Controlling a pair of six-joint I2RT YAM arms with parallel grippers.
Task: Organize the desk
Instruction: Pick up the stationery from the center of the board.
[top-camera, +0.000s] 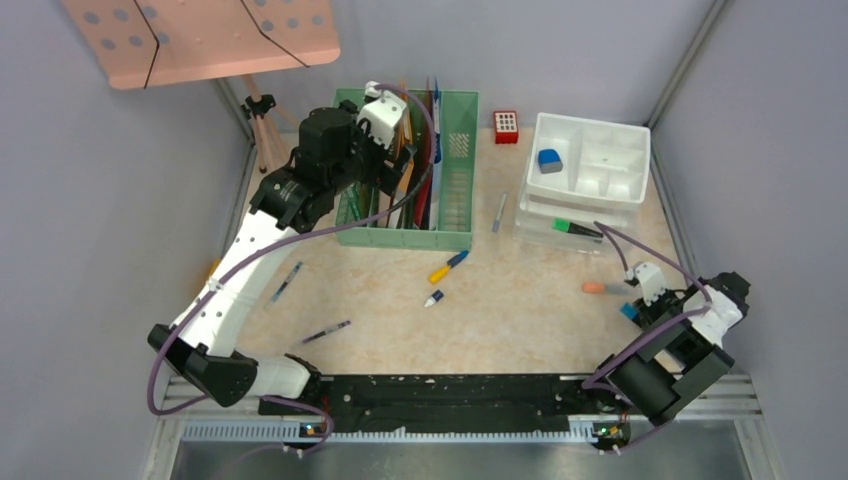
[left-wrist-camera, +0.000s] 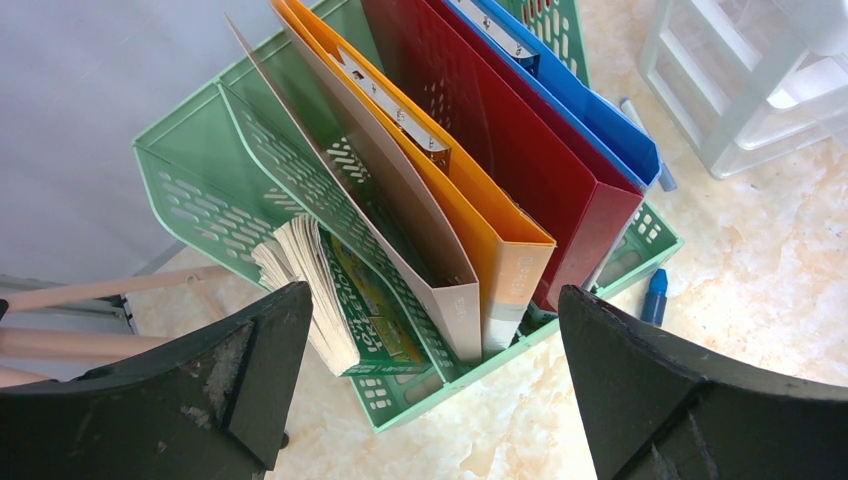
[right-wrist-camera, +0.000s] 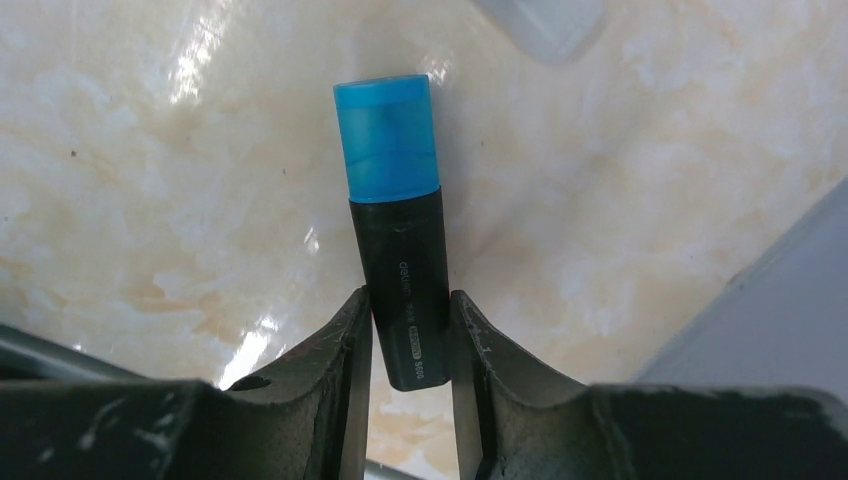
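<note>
I will lift my right gripper outward over the clear drawer (top-camera: 574, 215), which is outward and to the left of my right gripper in the top view. I will let go where a green-capped highlighter already lies.
The beige marble desk (top-camera: 520, 330) holds scattered pens. My right gripper (top-camera: 632, 308) is low at the desk's right side, shut on a black highlighter with a blue cap (top-camera: 628, 312). In the right wrist view the fingers (right-wrist-camera: 355, 350) pinch its black barrel (right-wrist-camera: 400, 270), cap pointing away, with the gripper (right-wrist-camera: 410, 340) over bare desk. My left gripper (top-camera: 385, 160) is open and empty above the green file rack (top-camera: 455, 190). In the left wrist view the gripper (left-wrist-camera: 430, 380) frames the rack's near end (left-wrist-camera: 420, 385), which holds orange, red and blue folders.
A white drawer organiser (top-camera: 590, 160) stands at the back right with a blue eraser (top-camera: 550, 160) inside. An orange highlighter (top-camera: 594, 288), a yellow-blue marker (top-camera: 448, 266), a small white-blue pen (top-camera: 433, 298) and two dark pens (top-camera: 286, 281) (top-camera: 326, 332) lie loose. A pink stand (top-camera: 200, 40) is at the back left.
</note>
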